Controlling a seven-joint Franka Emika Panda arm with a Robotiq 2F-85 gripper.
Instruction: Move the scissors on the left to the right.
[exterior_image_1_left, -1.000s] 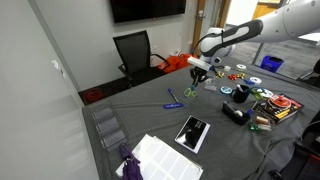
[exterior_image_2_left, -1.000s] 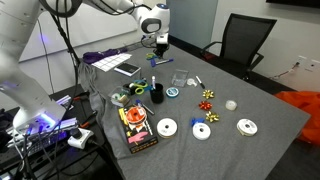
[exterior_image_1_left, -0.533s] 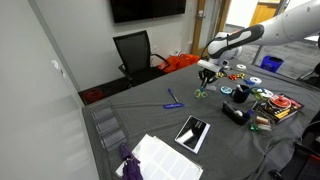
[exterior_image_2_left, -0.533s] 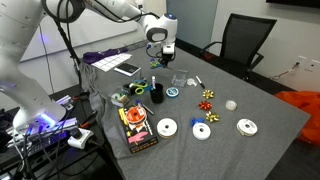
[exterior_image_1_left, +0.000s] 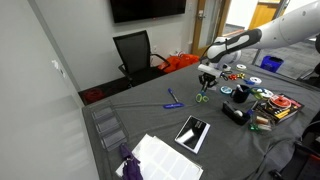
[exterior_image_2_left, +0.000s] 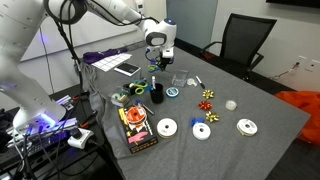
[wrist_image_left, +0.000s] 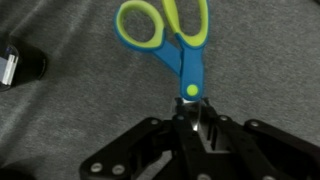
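The gripper will move down next toward the bare grey tablecloth between the blue pen and the black mug and let go of the blades, because that spot is clear.
The scissors (wrist_image_left: 178, 35) have light green handle loops edged in blue and short silvery blades. In the wrist view the loops point away from me over the grey tablecloth, and the blades disappear between my fingers. My gripper (wrist_image_left: 193, 118) is shut on the blades just behind the pivot. In both exterior views the gripper (exterior_image_1_left: 206, 82) (exterior_image_2_left: 160, 60) hangs low over the table with the scissors (exterior_image_1_left: 203, 96) (exterior_image_2_left: 157, 69) dangling handles-down below it. I cannot tell whether the handles touch the cloth.
A slim blue pen (exterior_image_1_left: 173, 104) lies beside the gripper, with a black tablet (exterior_image_1_left: 192, 132) and white paper (exterior_image_1_left: 160, 155) nearer the front. Discs (exterior_image_2_left: 167, 127), bows (exterior_image_2_left: 208, 97), a black mug (exterior_image_2_left: 158, 94) and a box (exterior_image_2_left: 135, 128) crowd the other side. A black chair (exterior_image_1_left: 133, 52) stands behind.
My gripper has carried the scissors sideways across the table, away from the blue pen towards the discs and mug, and has come down a little lower.
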